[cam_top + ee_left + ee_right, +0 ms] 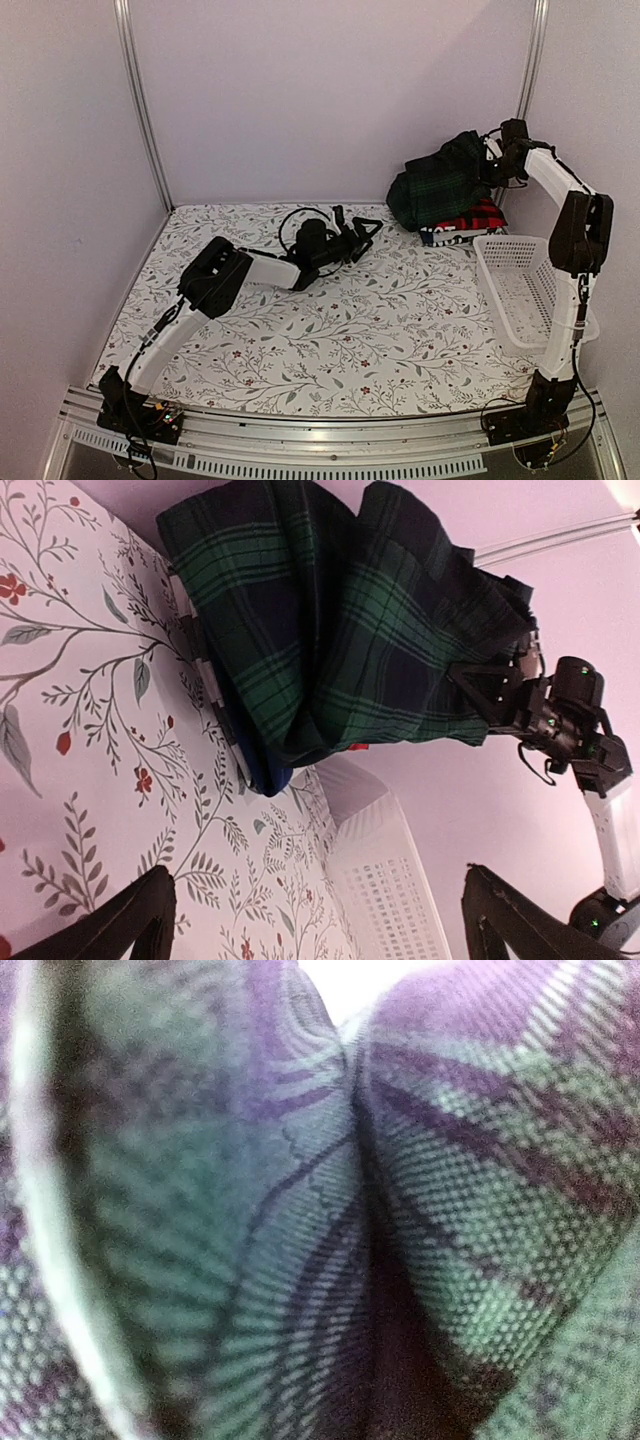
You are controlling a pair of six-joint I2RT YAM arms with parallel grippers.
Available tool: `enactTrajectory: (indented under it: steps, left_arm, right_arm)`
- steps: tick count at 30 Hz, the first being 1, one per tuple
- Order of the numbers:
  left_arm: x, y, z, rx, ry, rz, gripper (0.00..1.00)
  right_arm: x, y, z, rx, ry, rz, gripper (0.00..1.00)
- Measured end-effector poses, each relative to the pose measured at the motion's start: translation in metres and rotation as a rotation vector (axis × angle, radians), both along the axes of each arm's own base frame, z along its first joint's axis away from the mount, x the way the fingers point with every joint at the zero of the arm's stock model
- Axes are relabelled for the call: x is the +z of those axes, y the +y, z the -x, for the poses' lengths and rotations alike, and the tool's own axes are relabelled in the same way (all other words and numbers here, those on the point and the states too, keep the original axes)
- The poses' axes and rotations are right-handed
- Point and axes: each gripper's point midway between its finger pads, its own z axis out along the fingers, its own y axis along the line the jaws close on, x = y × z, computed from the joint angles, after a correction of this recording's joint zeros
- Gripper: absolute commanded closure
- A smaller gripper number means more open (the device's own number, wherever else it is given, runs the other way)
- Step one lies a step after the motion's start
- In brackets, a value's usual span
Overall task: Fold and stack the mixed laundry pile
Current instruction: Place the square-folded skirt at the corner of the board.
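The held edge of the plaid garment is still raised, so the robot's right gripper next needs to go down toward the red-and-black checked shirt (470,218) below it and let go of the garment.
The laundry pile sits at the table's back right corner. A dark green-navy plaid garment (440,185) (330,630) hangs bunched above it, pinched at its upper right edge by my right gripper (488,163) (480,680), which is shut on it. Under it lie a red-and-black checked shirt (470,218) and a navy blue fold (262,772). The right wrist view shows only plaid cloth (320,1200) pressed close; its fingers are hidden. My left gripper (357,233) (320,930) hovers open over the middle of the table, pointing at the pile, with nothing between its fingers.
A white lattice basket (520,290) (395,880) stands along the right edge, just in front of the pile. The floral table cloth (330,330) covers the table. Pale walls and metal posts close in the back and sides.
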Motion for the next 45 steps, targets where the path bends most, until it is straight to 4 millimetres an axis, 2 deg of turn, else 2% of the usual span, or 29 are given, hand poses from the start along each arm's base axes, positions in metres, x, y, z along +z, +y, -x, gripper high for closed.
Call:
enactTrajectory:
  steps: [4,8,13,15,18,21,26,30,33,36,39,42,43,44,45]
  left_arm:
    - [0.0,0.003,0.001,-0.003,0.005,-0.008,0.0]
    - [-0.002,0.007,0.005,0.0,0.012,-0.031,0.0]
    - [-0.004,0.018,0.013,0.008,0.035,-0.08,0.0]
    - [-0.006,0.024,0.016,0.011,0.047,-0.114,0.0]
    - [-0.009,0.035,0.017,0.021,0.064,-0.176,0.0]
    - [-0.015,0.053,0.019,0.042,0.085,-0.256,0.0]
    - [-0.021,0.09,0.019,0.085,0.119,-0.384,0.0]
    - [-0.009,0.115,0.017,0.118,0.106,-0.468,0.0]
    - [0.017,0.131,0.015,0.141,0.068,-0.511,0.0]
    - [0.054,0.15,0.015,0.164,0.02,-0.508,0.0]
    - [0.091,0.187,0.014,0.216,-0.019,-0.495,0.0]
    - [0.123,0.229,0.007,0.272,-0.046,-0.525,0.0]
    - [0.132,0.234,0.007,0.278,-0.059,-0.547,0.0]
    - [0.142,0.251,-0.001,0.309,-0.066,-0.583,0.0]
    - [0.151,0.259,-0.005,0.323,-0.079,-0.616,0.0]
  right_arm:
    - [-0.044,-0.016,-0.002,0.001,0.091,-0.057,1.0]
    - [-0.072,-0.045,-0.003,-0.032,0.142,-0.1,0.99]
    - [-0.094,-0.073,-0.008,-0.061,0.17,-0.141,0.66]
    - [-0.103,-0.08,-0.011,-0.074,0.18,-0.146,0.5]
    - [-0.116,-0.091,-0.015,-0.107,0.196,-0.138,0.37]
    - [-0.119,-0.102,-0.014,-0.142,0.206,-0.109,0.26]
    - [-0.109,-0.118,-0.017,-0.206,0.186,-0.043,0.22]
    - [-0.09,-0.127,-0.013,-0.247,0.167,0.004,0.22]
    - [-0.06,-0.13,-0.009,-0.256,0.119,0.018,0.22]
    - [-0.021,-0.126,-0.002,-0.241,0.05,0.016,0.22]
    - [0.013,-0.117,0.005,-0.205,-0.019,-0.005,0.21]
    - [0.034,-0.105,0.013,-0.161,-0.059,-0.041,0.17]
    - [0.039,-0.101,0.016,-0.148,-0.067,-0.054,0.16]
    - [0.044,-0.097,0.018,-0.135,-0.076,-0.065,0.15]
    - [0.048,-0.093,0.021,-0.12,-0.083,-0.08,0.13]
